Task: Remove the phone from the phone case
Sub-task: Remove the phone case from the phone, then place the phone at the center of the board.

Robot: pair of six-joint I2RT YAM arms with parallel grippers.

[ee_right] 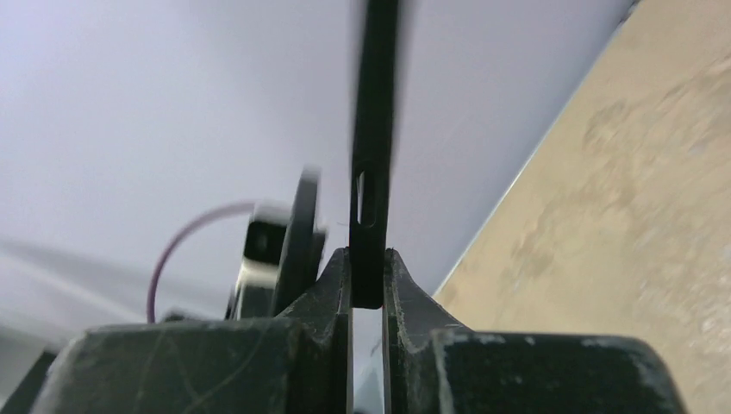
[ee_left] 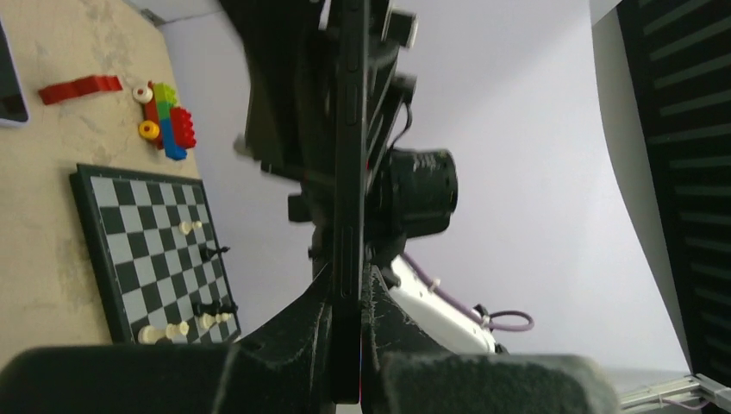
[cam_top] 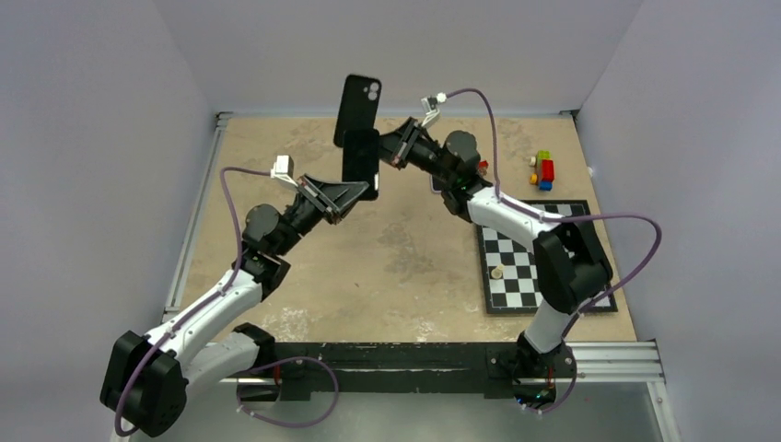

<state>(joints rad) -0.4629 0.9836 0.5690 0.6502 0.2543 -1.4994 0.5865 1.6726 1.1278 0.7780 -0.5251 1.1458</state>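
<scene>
The far tabletop is below my left gripper and farther outward, so next my gripper needs to go down and reach outward with the phone (cam_top: 361, 164) to release it flat.
Both arms are raised above the far middle of the table. My left gripper (cam_top: 357, 189) is shut on the lower end of the black phone (cam_top: 361, 164), which stands upright; in the left wrist view the phone's edge (ee_left: 349, 172) runs up from between my fingers (ee_left: 353, 345). My right gripper (cam_top: 389, 147) is shut on the black phone case (cam_top: 357, 106), which has a camera cutout near its top and sits higher, overlapping the phone's upper end. In the right wrist view the case's thin edge (ee_right: 372, 172) is pinched at the gripper (ee_right: 368, 285).
A chessboard (cam_top: 534, 258) with a few pieces lies at the right. Coloured toy bricks (cam_top: 543, 170) sit beyond it at the far right. A red strip (ee_left: 82, 86) and a dark flat device (ee_left: 9, 86) lie on the table. Grey walls enclose three sides.
</scene>
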